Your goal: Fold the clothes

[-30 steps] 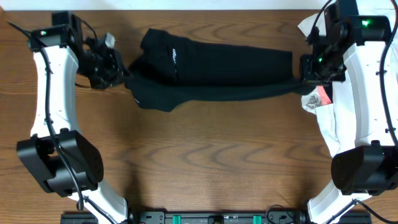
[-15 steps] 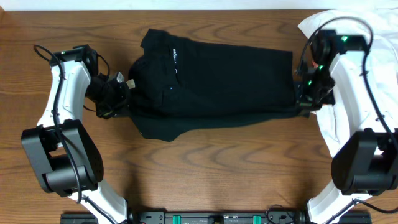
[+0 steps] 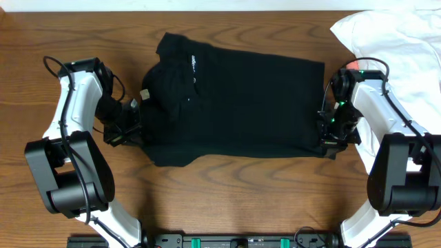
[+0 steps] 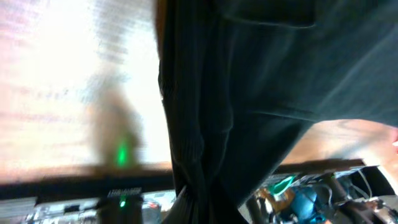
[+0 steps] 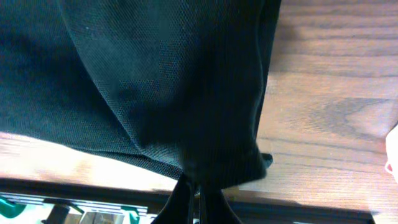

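The bunched fabric will next go outward toward the white tag [image 3: 145, 94] with my left gripper, which will let go of it there and so fold the near edge of the garment over.
The black garment [image 3: 234, 103] lies spread as a wide sheet across the middle of the table, a tiny white logo [image 3: 193, 64] near its upper left. My left gripper [image 3: 136, 129] is shut on the garment's left edge low over the table; in the left wrist view the black cloth [image 4: 249, 93] bunches into the jaws [image 4: 202, 205]. My right gripper [image 3: 326, 138] is shut on the garment's lower right corner; in the right wrist view the black fabric [image 5: 155, 81] runs into the closed jaws [image 5: 198, 196].
A large white garment [image 3: 393, 34] lies at the far right corner, beside the right arm. A small red-pink item [image 3: 353, 67] shows just behind the right arm. Bare wooden table [image 3: 234, 193] lies in front of the black garment.
Both grippers have pulled the garment's near edge toward the front of the table, spreading the black cloth from a narrow band into a wider sheet.
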`<state>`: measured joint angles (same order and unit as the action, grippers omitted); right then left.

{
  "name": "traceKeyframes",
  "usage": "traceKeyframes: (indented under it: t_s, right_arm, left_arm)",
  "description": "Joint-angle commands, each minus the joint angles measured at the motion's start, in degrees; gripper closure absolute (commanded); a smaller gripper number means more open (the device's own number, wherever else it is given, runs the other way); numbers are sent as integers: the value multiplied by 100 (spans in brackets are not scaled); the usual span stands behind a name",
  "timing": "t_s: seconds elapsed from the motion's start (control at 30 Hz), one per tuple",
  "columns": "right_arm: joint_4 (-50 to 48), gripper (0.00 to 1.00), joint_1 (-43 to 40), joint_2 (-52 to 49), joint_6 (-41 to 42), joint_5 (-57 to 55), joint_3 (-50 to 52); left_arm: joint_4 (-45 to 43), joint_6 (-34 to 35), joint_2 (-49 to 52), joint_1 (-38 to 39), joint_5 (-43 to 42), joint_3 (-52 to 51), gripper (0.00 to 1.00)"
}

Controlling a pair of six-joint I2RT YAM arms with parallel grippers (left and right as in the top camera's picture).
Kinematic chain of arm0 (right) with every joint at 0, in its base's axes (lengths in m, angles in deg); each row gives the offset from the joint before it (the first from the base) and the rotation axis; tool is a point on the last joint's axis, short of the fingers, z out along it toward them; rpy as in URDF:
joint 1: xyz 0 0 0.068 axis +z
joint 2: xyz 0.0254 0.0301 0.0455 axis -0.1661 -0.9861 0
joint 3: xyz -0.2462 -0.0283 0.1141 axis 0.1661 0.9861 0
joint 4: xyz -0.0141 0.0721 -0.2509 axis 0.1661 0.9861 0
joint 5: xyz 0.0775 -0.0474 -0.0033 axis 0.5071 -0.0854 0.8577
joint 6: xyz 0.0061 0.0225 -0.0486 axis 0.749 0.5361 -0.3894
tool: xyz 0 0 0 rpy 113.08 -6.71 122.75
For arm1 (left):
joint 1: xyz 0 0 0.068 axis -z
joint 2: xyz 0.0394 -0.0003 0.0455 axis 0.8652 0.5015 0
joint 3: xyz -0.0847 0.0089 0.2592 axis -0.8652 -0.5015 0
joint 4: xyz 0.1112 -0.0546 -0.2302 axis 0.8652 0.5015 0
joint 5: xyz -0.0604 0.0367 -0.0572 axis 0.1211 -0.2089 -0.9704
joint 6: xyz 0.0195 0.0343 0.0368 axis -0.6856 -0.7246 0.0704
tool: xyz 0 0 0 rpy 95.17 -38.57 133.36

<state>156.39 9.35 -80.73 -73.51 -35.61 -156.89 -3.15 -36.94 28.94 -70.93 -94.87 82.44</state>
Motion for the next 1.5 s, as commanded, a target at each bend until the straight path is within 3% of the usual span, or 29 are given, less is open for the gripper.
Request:
traceKeyframes:
  t_s: [0.0, 0.73, 1.47]
  right_arm:
    - [-11, 99, -48, 70, 59, -15, 48]
    - [-118, 99, -48, 70, 57, 52, 55]
    - [-2793, 99, -48, 70, 339, 391, 55]
  left_arm:
    - [173, -96, -94, 9, 345, -74, 94]
    - [-404, 122, -879, 13, 302, -1220, 94]
    - [-3139, 728, -879, 7, 330, -1185, 94]
